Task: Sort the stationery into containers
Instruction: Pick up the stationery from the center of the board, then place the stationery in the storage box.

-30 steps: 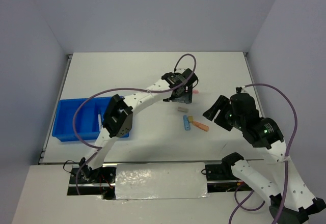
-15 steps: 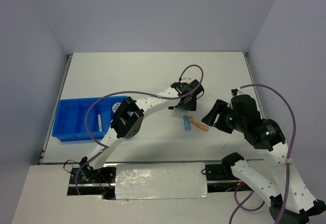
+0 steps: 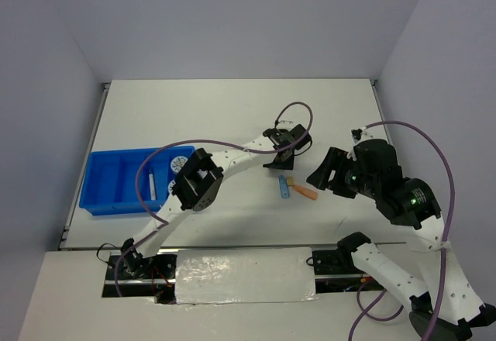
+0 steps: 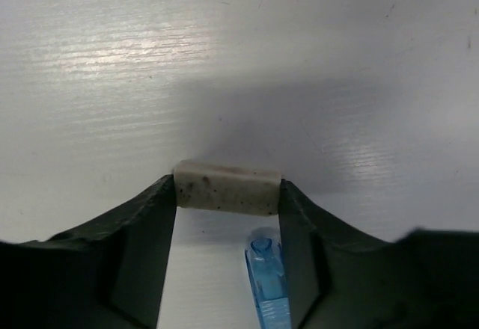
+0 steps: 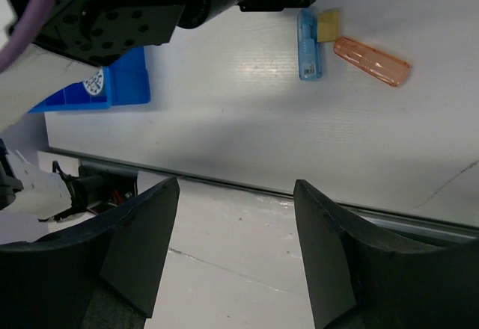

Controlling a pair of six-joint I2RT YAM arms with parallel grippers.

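The grey block will go over the tray's empty slot beside the white pen (image 3: 152, 186) next: my left gripper will lift, swing left in the top view and let the block go there.
My left gripper (image 4: 227, 194) is down on the table, shut on a speckled grey block (image 4: 227, 188) that both fingertips touch at its ends. In the top view this gripper (image 3: 277, 164) covers the block. A blue stick (image 4: 268, 284) lies just in front of the block, seen between the fingers. The same blue stick (image 3: 284, 188) sits beside a tan block (image 3: 290, 179) and an orange stick (image 3: 306, 193). The blue tray (image 3: 116, 178) stands at the left with a white pen (image 3: 152, 186) in it. My right gripper (image 5: 233, 185) hangs open and empty, to the right of the sticks.
The right wrist view shows the blue stick (image 5: 308, 34), tan block (image 5: 328, 25) and orange stick (image 5: 372, 61) close together, and a corner of the tray (image 5: 127, 82). The left arm's purple cable (image 3: 298, 116) loops above the gripper. The near table edge (image 5: 247, 187) runs below the right fingers.
My left gripper moved nearer and slightly right, came down over the grey block and closed on it. The right arm shifted only slightly.
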